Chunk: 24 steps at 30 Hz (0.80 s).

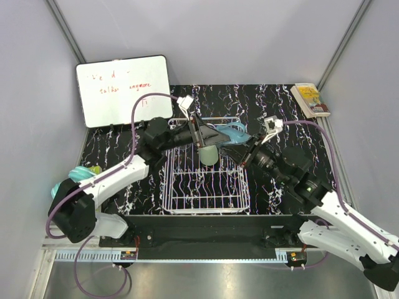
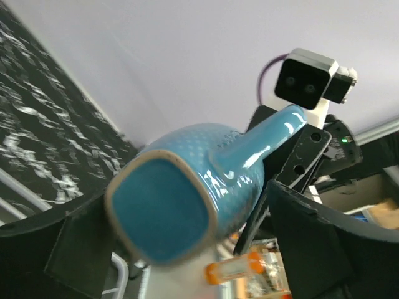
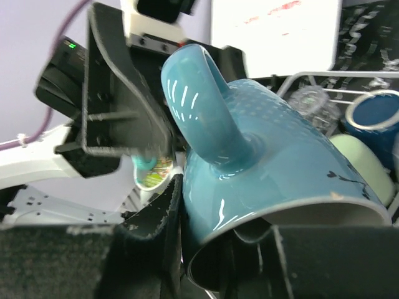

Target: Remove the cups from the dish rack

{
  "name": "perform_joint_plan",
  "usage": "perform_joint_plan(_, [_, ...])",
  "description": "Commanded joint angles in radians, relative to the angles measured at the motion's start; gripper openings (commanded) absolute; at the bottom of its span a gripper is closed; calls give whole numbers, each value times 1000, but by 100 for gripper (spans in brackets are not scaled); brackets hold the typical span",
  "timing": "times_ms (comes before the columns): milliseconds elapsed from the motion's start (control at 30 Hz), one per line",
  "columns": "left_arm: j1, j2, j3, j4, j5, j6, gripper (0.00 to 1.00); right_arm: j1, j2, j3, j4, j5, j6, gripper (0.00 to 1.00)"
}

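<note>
I will next swing my right gripper right in the top view to the bare tabletop below it by the rack, set the mug down upright and let go.
The light blue handled mug (image 1: 229,133) hangs on its side above the far end of the white wire dish rack (image 1: 206,198). My right gripper (image 1: 248,153) is shut on its rim, one finger outside the wall and one inside the mouth, seen close in the right wrist view (image 3: 224,243). My left gripper (image 1: 209,132) is open, its fingers standing clear on both sides of the mug's base (image 2: 163,208). Below in the rack are a pale green tumbler (image 1: 209,154), a dark navy mug (image 3: 374,115) and a clear glass (image 3: 312,99).
A whiteboard (image 1: 123,89) leans at the back left. A book (image 1: 310,98) lies at the back right. Turquoise items (image 1: 78,174) sit at the left table edge beside the left arm. The near half of the rack holds nothing.
</note>
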Motion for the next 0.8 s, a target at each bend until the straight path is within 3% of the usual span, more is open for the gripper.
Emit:
perform_joint_plan(0, [62,-56,92,-102,-12,171,99,-8,-87,31,-207,149,-29,0])
perform_joint_plan(167, [143,-74,125,-221,-89,214,99,-8,-139,83,-365,260,-44,0])
perform_joint_plan(267, [153,-87,206,-486,-248,339,99,-8,-104,185,-513,453,-49,0])
perform_joint_plan(300, [150,-85,231,-628,-295,368,99,-8,-80,221,-554,512,-50,0])
perform_joint_plan(333, [150,-79,259,-684,-357,410,99,-8,-17,261,-598,616,-53,0])
perform_joint_plan(500, [150,-100,253,-886,-458,458,99,-11,182,482,-737,797,-115,0])
perform_joint_plan(600, [150,-159,199,-929,-513,456,98,-87,333,587,-792,785,-113,0])
perform_joint_plan(767, [150,-272,145,-1025,-632,445,97,-326,544,647,-807,647,-60,0])
